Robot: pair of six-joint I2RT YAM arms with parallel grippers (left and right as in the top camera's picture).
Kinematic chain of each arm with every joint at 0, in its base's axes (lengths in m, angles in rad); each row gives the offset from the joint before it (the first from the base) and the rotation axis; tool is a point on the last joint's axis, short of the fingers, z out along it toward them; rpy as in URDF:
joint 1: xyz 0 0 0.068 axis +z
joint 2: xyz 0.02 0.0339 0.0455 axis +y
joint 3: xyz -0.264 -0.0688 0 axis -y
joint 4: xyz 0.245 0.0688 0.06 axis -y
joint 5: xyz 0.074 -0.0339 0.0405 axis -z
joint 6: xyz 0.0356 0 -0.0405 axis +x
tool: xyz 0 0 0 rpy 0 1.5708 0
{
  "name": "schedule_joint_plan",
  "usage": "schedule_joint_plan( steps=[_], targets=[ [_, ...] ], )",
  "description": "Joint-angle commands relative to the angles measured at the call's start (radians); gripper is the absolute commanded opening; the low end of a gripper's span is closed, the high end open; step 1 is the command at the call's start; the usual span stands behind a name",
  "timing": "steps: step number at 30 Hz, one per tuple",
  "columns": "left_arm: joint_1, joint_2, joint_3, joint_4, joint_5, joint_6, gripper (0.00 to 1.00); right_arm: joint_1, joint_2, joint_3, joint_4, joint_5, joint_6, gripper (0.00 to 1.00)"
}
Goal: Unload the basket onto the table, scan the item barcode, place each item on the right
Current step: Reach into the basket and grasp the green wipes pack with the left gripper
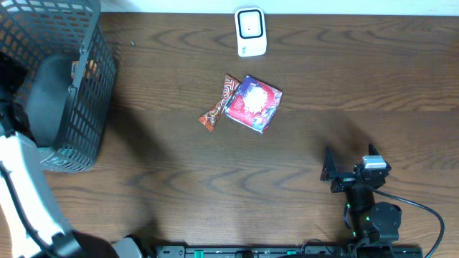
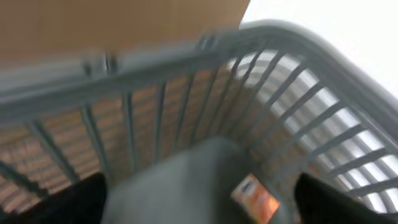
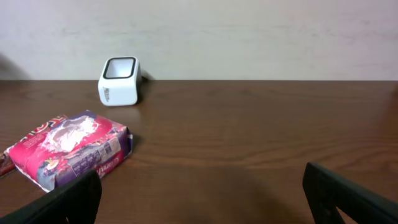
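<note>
My left gripper moves down and back into the plastic basket's near end [image 1: 47, 135] next and closes low inside, as it hovers open above the basket.
A white barcode scanner [image 1: 250, 31] stands at the table's far edge, also in the right wrist view as the scanner [image 3: 119, 81]. In front of it lie a red and purple packet [image 1: 253, 103] and a brown-orange snack wrapper [image 1: 217, 107] touching its left side. My left gripper [image 2: 199, 202] is open above the inside of the grey plastic basket [image 2: 186, 106], nothing held; an orange packet [image 2: 256, 198] lies below on its grey floor. My right gripper [image 1: 343, 170] rests open near the front right, well short of the red and purple packet [image 3: 71, 148].
The plastic basket [image 1: 93, 107] fills the table's left end, with my white left arm [image 1: 25, 193] reaching up to it. The left wrist view is blurred. A black cable [image 1: 423, 215] trails from the right arm's base.
</note>
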Motion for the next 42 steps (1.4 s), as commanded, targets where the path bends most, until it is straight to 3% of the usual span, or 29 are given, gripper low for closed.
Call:
schedule_joint_plan(
  steps=[1, 7, 13, 15, 42],
  targets=[
    [0.001, 0.064, 0.019, -0.072, -0.001, -0.047, 0.98, 0.000, -0.005, -0.003, -0.001, 0.008, 0.014, 0.99],
    [0.013, 0.152, 0.019, -0.112, -0.010, -0.062, 0.98, 0.000, -0.005, -0.003, -0.001, 0.008, 0.014, 0.99],
    [0.019, 0.199, 0.019, -0.232, -0.203, -0.331, 0.98, 0.000, -0.005, -0.003, -0.002, 0.008, 0.014, 0.99],
    [0.019, 0.209, 0.019, -0.259, -0.238, -0.370, 0.98, 0.000, -0.005, -0.003, -0.001, 0.008, 0.014, 0.99],
    [0.021, 0.447, 0.011, -0.420, -0.272, -0.538, 0.98, 0.000, -0.005, -0.003, -0.002, 0.008, 0.014, 0.99]
  ],
)
